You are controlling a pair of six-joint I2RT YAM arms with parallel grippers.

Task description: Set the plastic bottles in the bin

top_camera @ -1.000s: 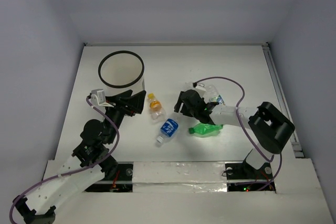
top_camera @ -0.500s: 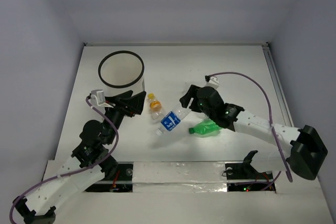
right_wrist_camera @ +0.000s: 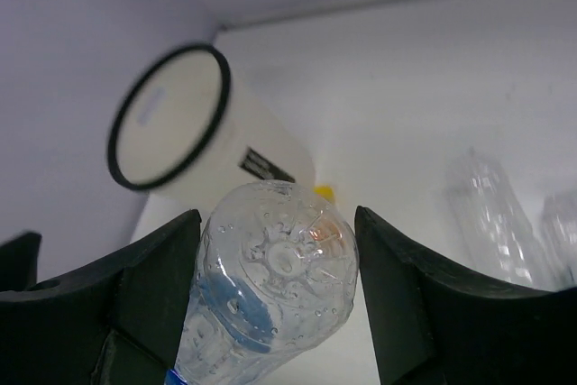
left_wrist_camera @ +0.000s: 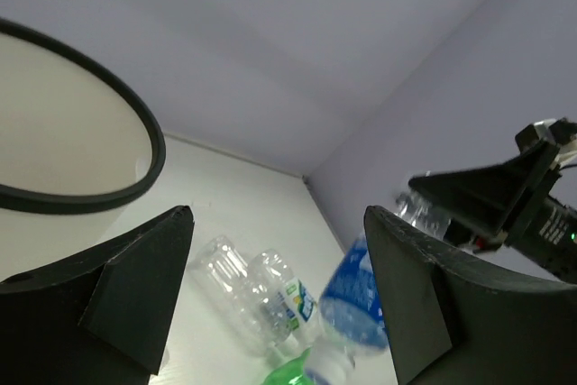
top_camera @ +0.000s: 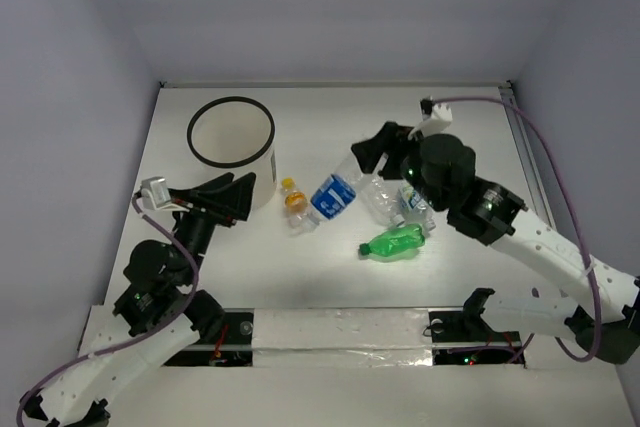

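The bin stands to the gripper's left in the top view. My right gripper will next swing over the bin's black-rimmed opening (top_camera: 231,133) (right_wrist_camera: 169,118) and let go of the clear bottle.
My right gripper (top_camera: 368,153) is shut on a clear bottle with a blue label (top_camera: 334,196), held off the table and hanging down-left, right of the bin (top_camera: 231,135). In the right wrist view the bottle's base (right_wrist_camera: 277,270) sits between the fingers (right_wrist_camera: 151,288), with the bin (right_wrist_camera: 177,123) beyond. A tiny orange bottle (top_camera: 293,198) lies by the bin. Two clear bottles (top_camera: 383,198) (top_camera: 413,204) and a green one (top_camera: 393,241) lie under my right arm. My left gripper (top_camera: 236,190) is open and empty beside the bin's near side.
The left wrist view shows the bin's black rim (left_wrist_camera: 144,132), the two clear bottles (left_wrist_camera: 222,268), the held blue-label bottle (left_wrist_camera: 357,299) and the green bottle (left_wrist_camera: 288,371). Walls enclose the table at the back and sides. A purple cable loops over each arm.
My right gripper closed on the blue-label bottle, lifted it off the table and carried it back. My left arm drew back to the left, near the bin.
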